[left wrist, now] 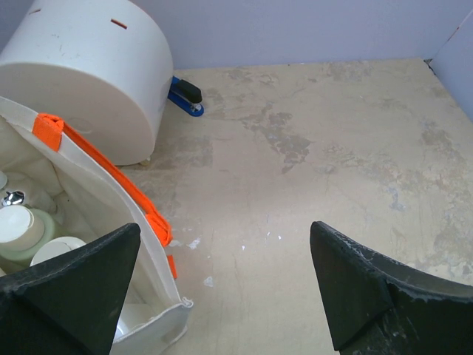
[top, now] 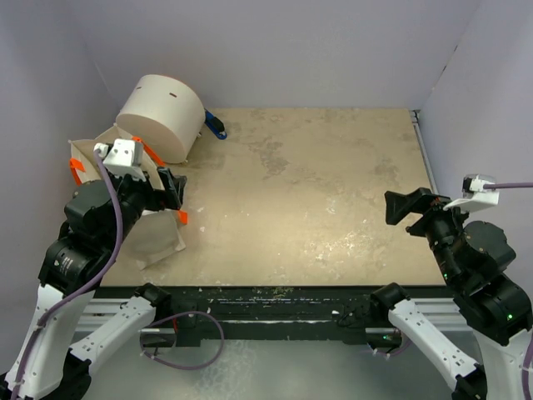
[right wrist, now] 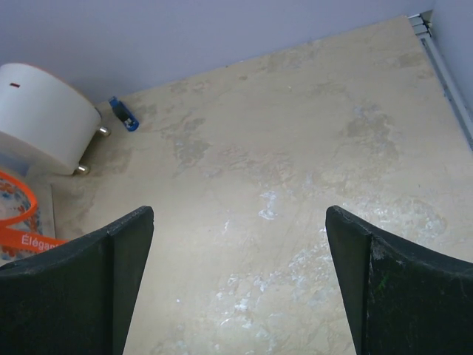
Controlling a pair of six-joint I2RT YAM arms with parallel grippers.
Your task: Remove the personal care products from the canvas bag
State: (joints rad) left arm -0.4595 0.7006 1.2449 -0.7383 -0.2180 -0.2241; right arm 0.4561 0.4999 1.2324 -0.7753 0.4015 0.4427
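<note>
My left gripper tilts its fingers downward next and lowers them over the near corner of the bag's rim (left wrist: 182,302), since that corner is below the gripper.
The canvas bag (top: 158,237) stands open at the table's left edge, with orange strap handles (left wrist: 96,166); my left arm covers much of it from above. In the left wrist view its rim (left wrist: 89,185) is at the left. Inside show a pale green bottle with a white cap (left wrist: 21,231), a cream round bottle (left wrist: 55,251) and a silvery cap (left wrist: 11,198). The white square bottles are hidden. My left gripper (top: 171,190) (left wrist: 224,229) is open and empty, over the bag's right rim. My right gripper (top: 400,207) (right wrist: 240,211) is open and empty above bare table at the right.
A large cream cylinder (top: 162,117) (left wrist: 81,74) (right wrist: 44,115) lies just behind the bag, a blue stapler at its right. Grey walls close in the table at the back and both sides. The bag's orange strap (right wrist: 29,240) shows in the right wrist view.
</note>
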